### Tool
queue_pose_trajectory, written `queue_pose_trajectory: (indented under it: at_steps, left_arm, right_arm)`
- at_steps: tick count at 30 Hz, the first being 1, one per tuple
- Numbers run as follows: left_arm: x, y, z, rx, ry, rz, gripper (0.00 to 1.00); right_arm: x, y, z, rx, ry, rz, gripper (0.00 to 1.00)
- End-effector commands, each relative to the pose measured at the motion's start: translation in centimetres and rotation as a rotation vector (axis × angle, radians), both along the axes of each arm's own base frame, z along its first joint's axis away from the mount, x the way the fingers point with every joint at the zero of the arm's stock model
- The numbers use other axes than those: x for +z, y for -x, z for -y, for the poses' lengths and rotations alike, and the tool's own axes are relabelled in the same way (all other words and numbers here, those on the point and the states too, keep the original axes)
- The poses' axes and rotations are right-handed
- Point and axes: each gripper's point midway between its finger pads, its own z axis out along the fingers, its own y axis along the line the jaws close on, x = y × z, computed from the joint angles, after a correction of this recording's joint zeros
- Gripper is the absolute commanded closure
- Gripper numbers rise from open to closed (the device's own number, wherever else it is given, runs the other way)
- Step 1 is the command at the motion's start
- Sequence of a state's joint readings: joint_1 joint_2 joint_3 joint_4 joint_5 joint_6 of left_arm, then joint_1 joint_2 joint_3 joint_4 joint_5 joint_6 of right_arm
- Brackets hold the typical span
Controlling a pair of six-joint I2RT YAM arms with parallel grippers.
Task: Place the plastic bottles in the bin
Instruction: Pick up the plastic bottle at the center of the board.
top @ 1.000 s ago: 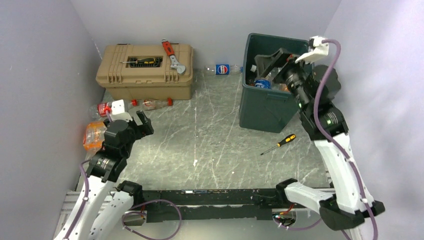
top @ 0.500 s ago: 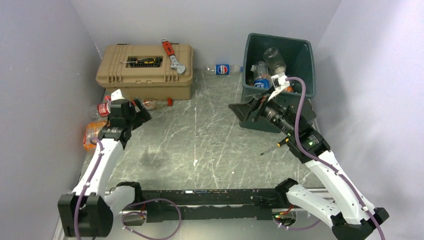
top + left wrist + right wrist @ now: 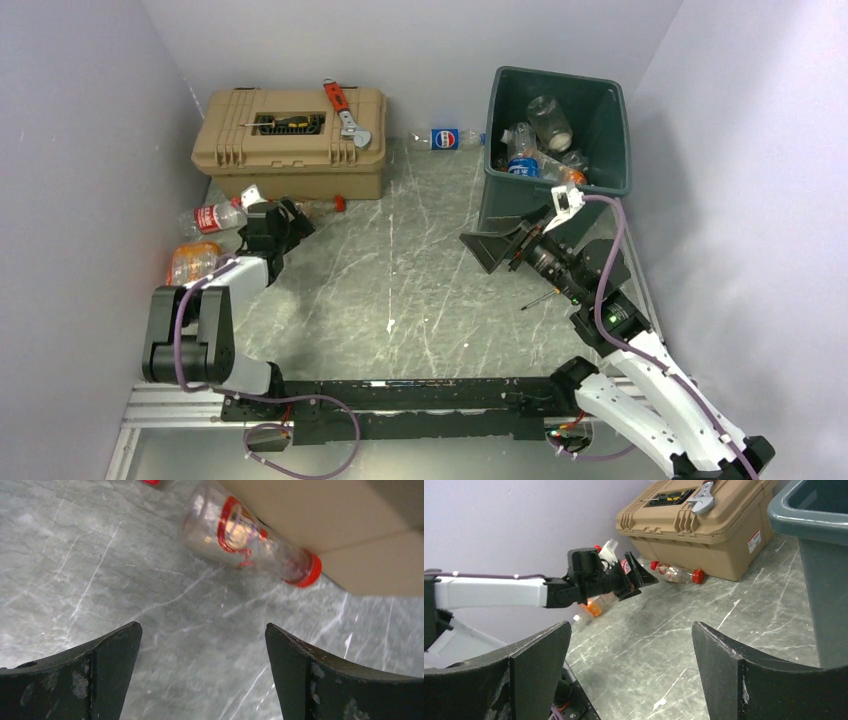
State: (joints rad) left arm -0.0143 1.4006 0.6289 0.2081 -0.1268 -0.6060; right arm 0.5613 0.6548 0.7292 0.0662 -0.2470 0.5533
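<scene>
The clear bottle lies at a slant, outward of and below my left gripper, so the gripper will move outward and down and turn its fingers to go on both sides of the bottle's labelled body.
A clear plastic bottle with a red label and red cap lies on the floor against the toolbox front; it also shows as the bottle from above and the bottle in the right wrist view. My left gripper is open just short of it, nothing between the fingers. More bottles lie at the left wall: a red-labelled one and an orange one. A blue-labelled bottle lies by the back wall. The bin holds several bottles. My right gripper is open and empty, well above the floor in front of the bin, facing left.
A tan toolbox stands at the back left with a red wrench and a screwdriver on its lid. A yellow-handled screwdriver lies on the floor by my right arm. Walls close in on the left, back and right.
My right arm has moved from above the bin and come down some way in front of it, turned to the left. My left arm has stretched forward to the bottle by the toolbox.
</scene>
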Motion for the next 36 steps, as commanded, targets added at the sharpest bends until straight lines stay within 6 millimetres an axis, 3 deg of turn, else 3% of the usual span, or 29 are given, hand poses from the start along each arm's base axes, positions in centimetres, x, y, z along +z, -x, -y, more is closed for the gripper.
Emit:
queue_pose_trajectory:
  at_steps: [1,10,20,30,36]
  left_arm:
    - [2.9,-4.1,-1.6,0.211,0.131,0.175,0.01]
    - [0.0,-6.6,-1.0,0.388,0.472,0.381,0.01]
    - [-2.3,-8.4,-1.1,0.453,0.560,0.431,0.01]
    - [-6.3,-9.1,-1.0,0.513,0.582,0.319,0.23]
    - [-7.2,-9.4,-0.7,0.492,0.579,0.299,0.40]
  right_arm:
    - [2.5,1.1,0.7,-0.003,-0.062,0.092,0.05]
    - [1.3,2.1,-0.4,0.077,-0.083,0.052,0.05]
    - [0.0,1.4,0.4,0.007,-0.043,0.032,0.05]
    - [-0.4,1.1,0.8,-0.024,-0.024,0.028,0.05]
    - [-0.9,1.0,1.0,-0.037,-0.016,0.019,0.05]
